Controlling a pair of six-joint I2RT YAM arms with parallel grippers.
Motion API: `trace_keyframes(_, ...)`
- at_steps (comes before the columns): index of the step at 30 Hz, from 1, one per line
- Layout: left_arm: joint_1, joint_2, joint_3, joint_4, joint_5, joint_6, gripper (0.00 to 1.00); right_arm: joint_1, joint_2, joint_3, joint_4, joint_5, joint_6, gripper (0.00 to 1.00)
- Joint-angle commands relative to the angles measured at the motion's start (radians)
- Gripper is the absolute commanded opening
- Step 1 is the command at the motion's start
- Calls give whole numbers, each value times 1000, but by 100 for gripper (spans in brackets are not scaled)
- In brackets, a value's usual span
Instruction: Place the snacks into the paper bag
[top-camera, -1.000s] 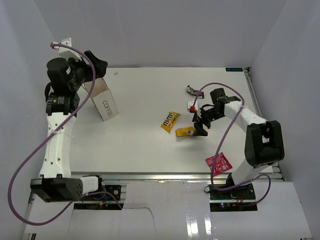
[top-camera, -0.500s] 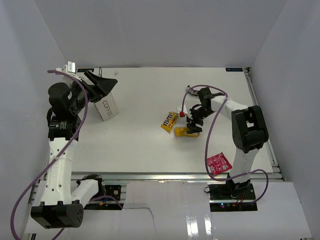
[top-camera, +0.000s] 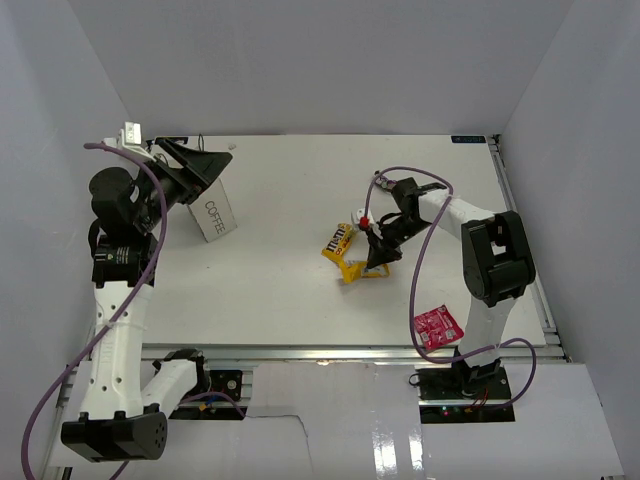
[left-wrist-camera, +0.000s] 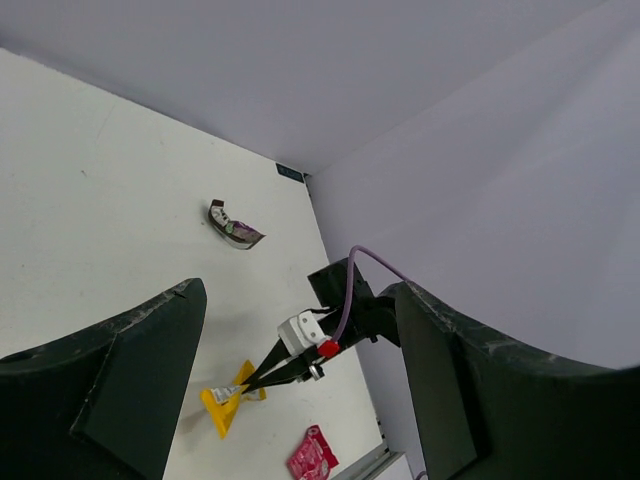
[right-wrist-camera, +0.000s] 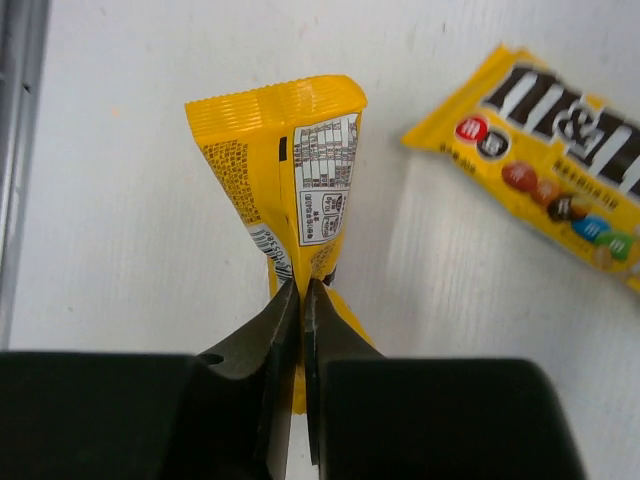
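The loose end of the right gripper's yellow packet sticks out past the right gripper's fingers. I will next move my left gripper from the bag (top-camera: 213, 214) toward the right gripper and close it on that loose end.
My right gripper (top-camera: 370, 260) (right-wrist-camera: 301, 292) is shut on a yellow snack packet (top-camera: 351, 271) (right-wrist-camera: 292, 160), pinching it at its middle so it folds upward off the table. A second yellow packet (top-camera: 337, 242) (right-wrist-camera: 545, 130) lies just beside it. A pink-red packet (top-camera: 437, 326) lies near the right arm's base. A dark purple packet (left-wrist-camera: 233, 230) lies farther back. The white paper bag (top-camera: 213, 214), printed COFFEE, stands at the back left. My left gripper (top-camera: 213, 168) (left-wrist-camera: 295, 295) hangs open just above the bag's far top edge, with nothing between its fingers.
White walls close in the table (top-camera: 270, 290) on the left, back and right. A metal rail (top-camera: 340, 350) runs along the near edge. The right arm's purple cable (top-camera: 420, 250) loops over the table by the packets.
My right gripper moved left onto the yellow packet and shut on it, folding it up off the table. The left gripper tilted a little more above the bag and stayed open.
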Motion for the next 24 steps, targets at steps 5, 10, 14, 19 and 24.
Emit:
trace_keyframes(5,2,-55,28,-10,-25,-18,87,58,-56,238,-121,-311,150,8)
trace_keyframes(10,2,-72,22,-20,-48,-4,86,149,-51,372,139,-347,583,8)
trace_keyframes(14,2,-46,-68,-12,12,-93,86,220,-73,392,487,-272,896,8)
trace_keyframes(19,-55,9,-160,42,69,-200,84,266,-50,466,659,-166,1178,8)
trace_keyframes(24,-164,55,-200,78,-5,-217,84,288,-34,499,793,-40,1396,8)
